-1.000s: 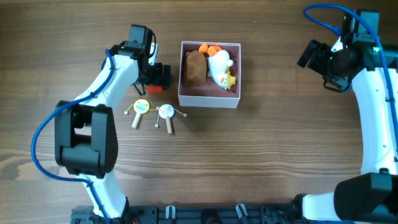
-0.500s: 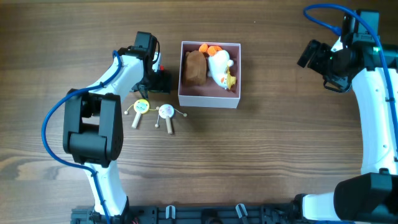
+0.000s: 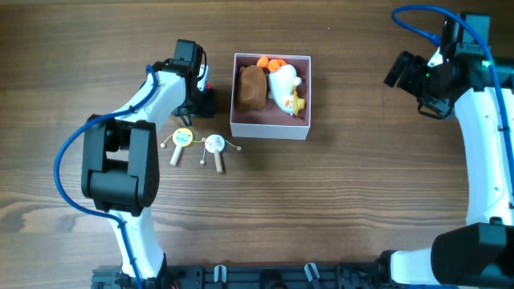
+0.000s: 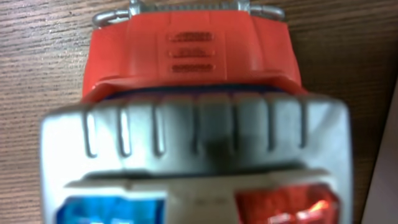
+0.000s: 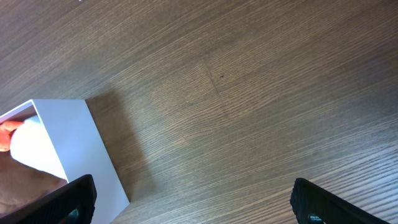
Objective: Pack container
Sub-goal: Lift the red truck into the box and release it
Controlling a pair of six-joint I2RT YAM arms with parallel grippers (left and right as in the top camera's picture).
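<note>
The near part of the container's bottom is bare, so next I should raise my left gripper, carry the vehicle (image 4: 193, 56) to the right in the overhead view and release it above that part.
The container (image 3: 269, 129), a square white box with a pink inside, stands mid-table and holds a brown plush (image 3: 251, 87) and a white duck plush (image 3: 283, 88) with orange feet (image 3: 271, 62). My left gripper (image 3: 199, 101) sits right on a red and grey toy vehicle (image 4: 193, 56) just left of the container. The vehicle fills the left wrist view, and my fingers are hidden there. My right gripper (image 3: 404, 71) is open and empty at the far right (image 5: 193, 208). The container's white wall (image 5: 81, 143) shows in the right wrist view.
Two small wooden rattle drums, one yellow-faced (image 3: 182, 138) and one white-faced (image 3: 214, 144), lie in front of the left gripper, left of the container's front corner. Bare wood tabletop lies between the container and the right arm.
My left arm came down over the red toy vehicle, which now is almost covered from above. The right arm has not moved.
</note>
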